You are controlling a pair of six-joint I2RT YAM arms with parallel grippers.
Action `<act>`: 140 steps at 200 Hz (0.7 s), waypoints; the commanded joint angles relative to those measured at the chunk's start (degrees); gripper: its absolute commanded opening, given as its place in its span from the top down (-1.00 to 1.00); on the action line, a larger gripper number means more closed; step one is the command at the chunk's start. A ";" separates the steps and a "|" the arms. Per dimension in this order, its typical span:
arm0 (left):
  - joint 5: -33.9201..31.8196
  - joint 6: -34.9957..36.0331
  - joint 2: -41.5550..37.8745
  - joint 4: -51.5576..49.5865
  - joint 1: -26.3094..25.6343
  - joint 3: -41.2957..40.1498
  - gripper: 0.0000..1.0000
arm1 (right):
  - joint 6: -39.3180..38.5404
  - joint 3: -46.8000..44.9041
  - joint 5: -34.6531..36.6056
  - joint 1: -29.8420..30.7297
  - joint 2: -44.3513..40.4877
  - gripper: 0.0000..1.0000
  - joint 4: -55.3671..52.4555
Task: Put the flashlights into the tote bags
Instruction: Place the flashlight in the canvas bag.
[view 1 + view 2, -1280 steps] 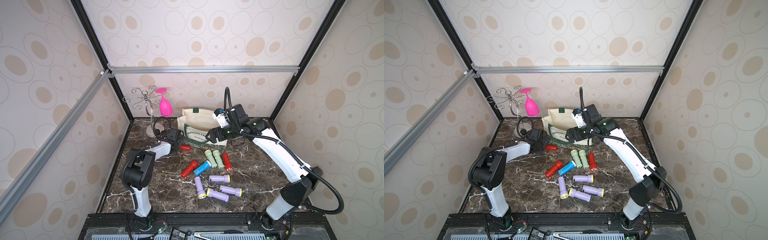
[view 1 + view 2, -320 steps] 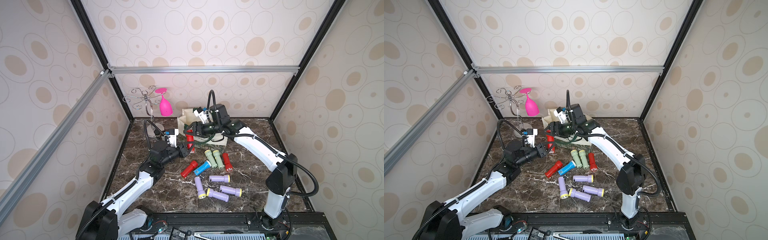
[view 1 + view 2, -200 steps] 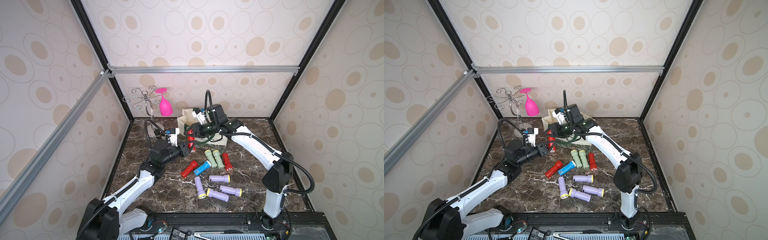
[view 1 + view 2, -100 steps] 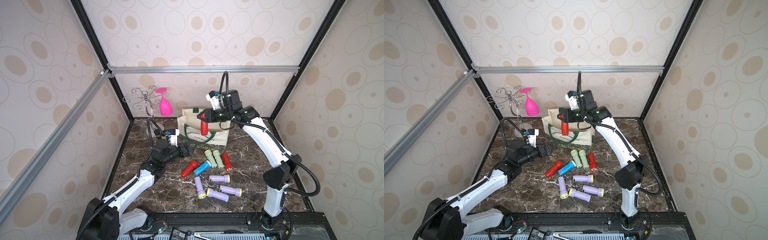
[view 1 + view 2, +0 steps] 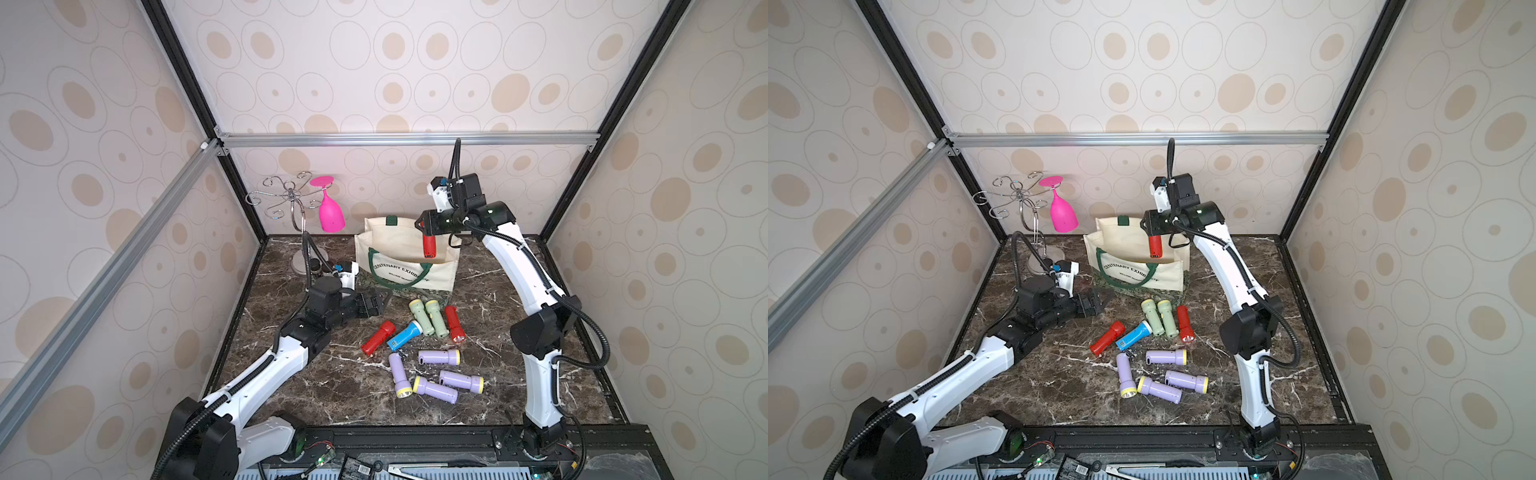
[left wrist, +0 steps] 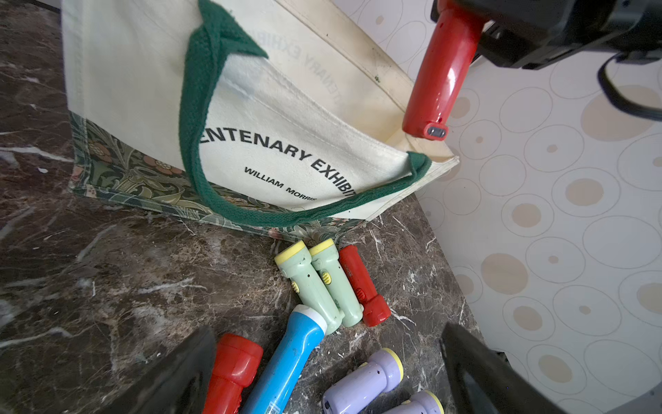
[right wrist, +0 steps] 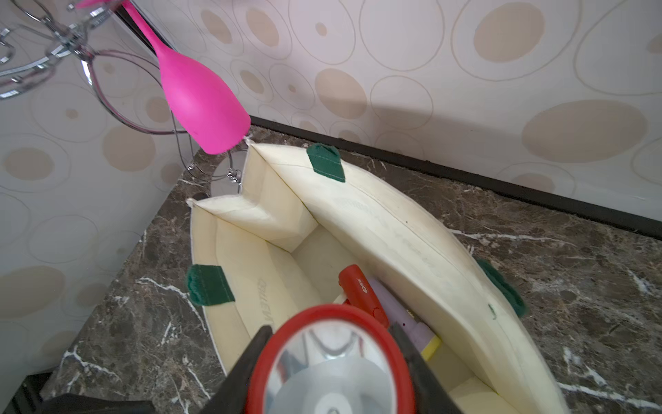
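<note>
My right gripper will next lower the red flashlight tail first into the bag's opening (image 5: 408,244) (image 7: 327,272) and let go of it there, because the flashlight's gripped head still hangs high above the bag's rim.
The cream tote bag (image 5: 409,266) with green handles stands open at the back of the table in both top views. My right gripper (image 5: 427,233) is shut on the head of a red flashlight (image 5: 428,248), which hangs tail down over the bag's mouth (image 7: 358,222). A red flashlight (image 7: 360,288) and a lilac one (image 7: 408,319) lie inside the bag. My left gripper (image 5: 380,301) is open and empty, low over the table left of the loose flashlights. Those include a red (image 5: 378,337), a blue (image 5: 405,336), two pale green (image 5: 428,318), another red (image 5: 454,324) and several lilac (image 5: 438,357).
A chrome rack (image 5: 291,199) with a hanging pink glass (image 5: 330,208) stands in the back left corner, close to the bag's left end. Its foot is a round base. Patterned walls enclose the marble table (image 5: 498,291) on three sides.
The left gripper opened and let go of the red flashlight and stayed about where it was. The right gripper carried that flashlight up and over the bag's mouth.
</note>
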 commanded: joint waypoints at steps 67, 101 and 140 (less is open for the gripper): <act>-2.93 2.36 -0.55 -4.83 -0.20 -0.19 -0.89 | -11.45 2.18 7.01 2.49 6.06 0.96 -0.36; -2.56 1.85 0.35 -5.71 -0.21 -1.65 -0.86 | -13.25 2.87 7.94 3.49 8.64 0.94 -2.74; -4.36 1.28 1.94 -6.86 -0.21 -3.72 -0.79 | -13.13 2.19 8.34 3.72 10.86 0.90 -3.79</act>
